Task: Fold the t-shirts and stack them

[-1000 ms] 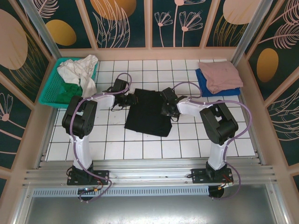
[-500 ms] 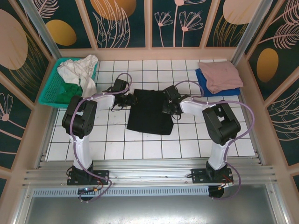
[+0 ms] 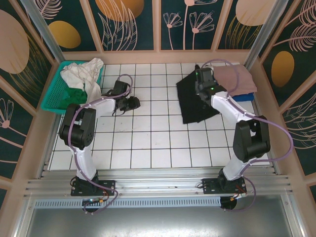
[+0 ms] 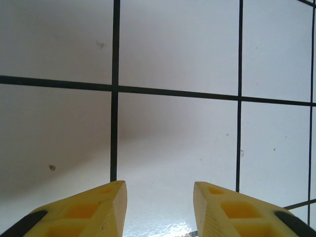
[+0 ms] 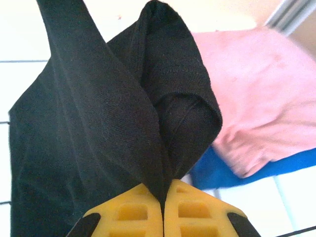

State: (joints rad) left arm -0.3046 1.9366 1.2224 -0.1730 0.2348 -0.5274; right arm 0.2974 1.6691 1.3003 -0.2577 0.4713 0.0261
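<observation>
The folded pink t-shirt [image 3: 237, 78] [image 5: 256, 94] is between my right gripper and the side, so my right gripper will next sweep sideways over that pink t-shirt and release the fold of the black t-shirt.
My right gripper [image 5: 163, 190] is shut on a fold of the black t-shirt [image 5: 98, 123], which bunches up between its yellow fingers. From above, the black t-shirt [image 3: 193, 98] hangs and drapes at the back right of the table, with the right gripper [image 3: 202, 81] at its top edge. Just right of it, the folded pink t-shirt [image 3: 237, 78] lies on the blue t-shirt [image 3: 243, 97]; both also appear beside the black cloth, pink t-shirt [image 5: 256, 94] over blue t-shirt [image 5: 237, 168]. My left gripper [image 3: 132, 102] is open over bare white tile, its fingers [image 4: 98, 207] holding nothing.
A teal mesh basket [image 3: 53, 94] stands at the back left with white cloth [image 3: 84, 71] and something green [image 3: 76, 94] in it. Patterned walls close in the back and sides. White tiled table [image 3: 148, 143] lies between the arms.
The right gripper has carried the black t-shirt from the table's middle to the back right, next to the pink and blue stack. The left gripper has drawn slightly left, now apart from the shirt.
</observation>
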